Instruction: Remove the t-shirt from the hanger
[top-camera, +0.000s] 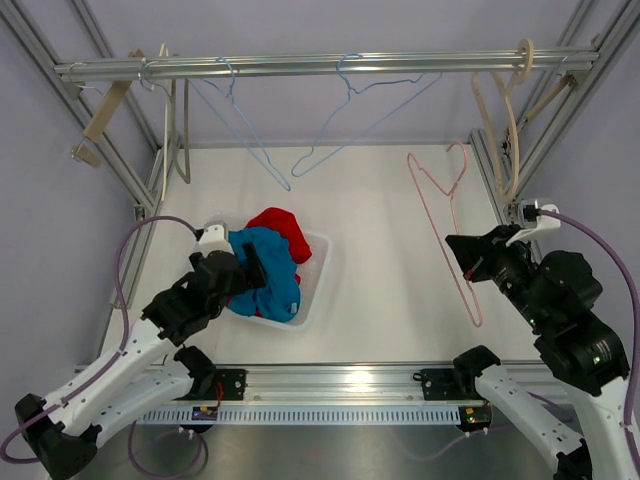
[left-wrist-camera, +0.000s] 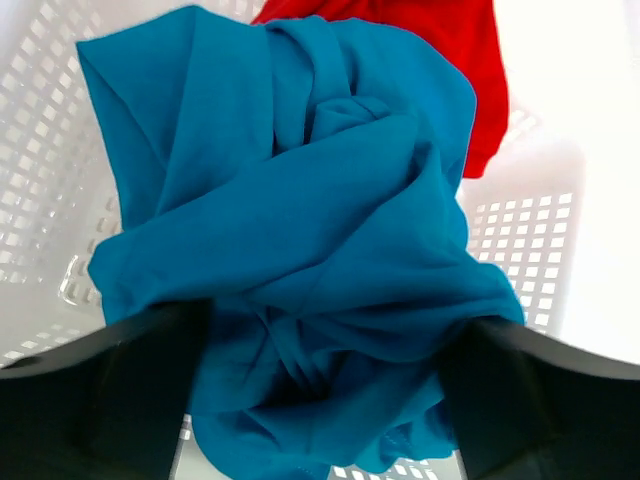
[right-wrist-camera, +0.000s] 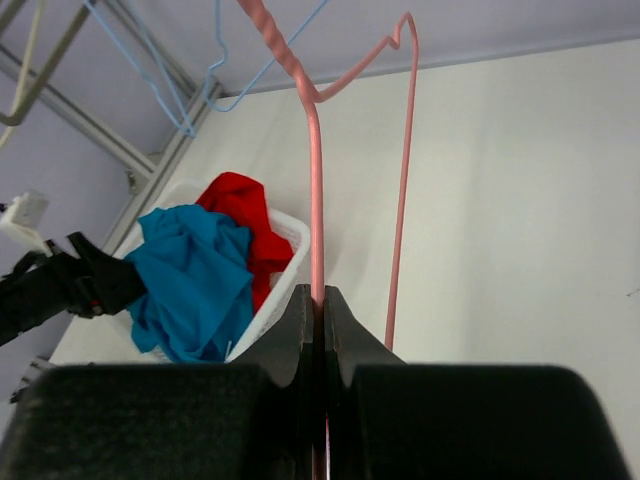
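Observation:
The right gripper moves up and outward, turns to face the bar and sets the pink hanger's hook beside the beige hangers next, where the bar is free (top-camera: 486, 62).
A blue t-shirt (top-camera: 272, 268) lies bunched in a white mesh basket (top-camera: 316, 270) on top of a red t-shirt (top-camera: 281, 224). My left gripper (top-camera: 250, 270) is low over the basket. In the left wrist view its jaws stand wide apart (left-wrist-camera: 325, 400) with the blue t-shirt (left-wrist-camera: 300, 200) bulging between them. My right gripper (top-camera: 466, 258) is shut on a shoulder wire of a bare pink hanger (top-camera: 450, 190) and holds it over the table at the right. The right wrist view shows the pink hanger (right-wrist-camera: 313, 150) pinched between the shut fingers (right-wrist-camera: 320, 310).
A metal rail (top-camera: 320, 66) crosses the back. Two blue wire hangers (top-camera: 245, 130) (top-camera: 350, 115) hang from it, with beige hangers at the right (top-camera: 505, 120) and left (top-camera: 172, 120). Frame posts stand at both sides.

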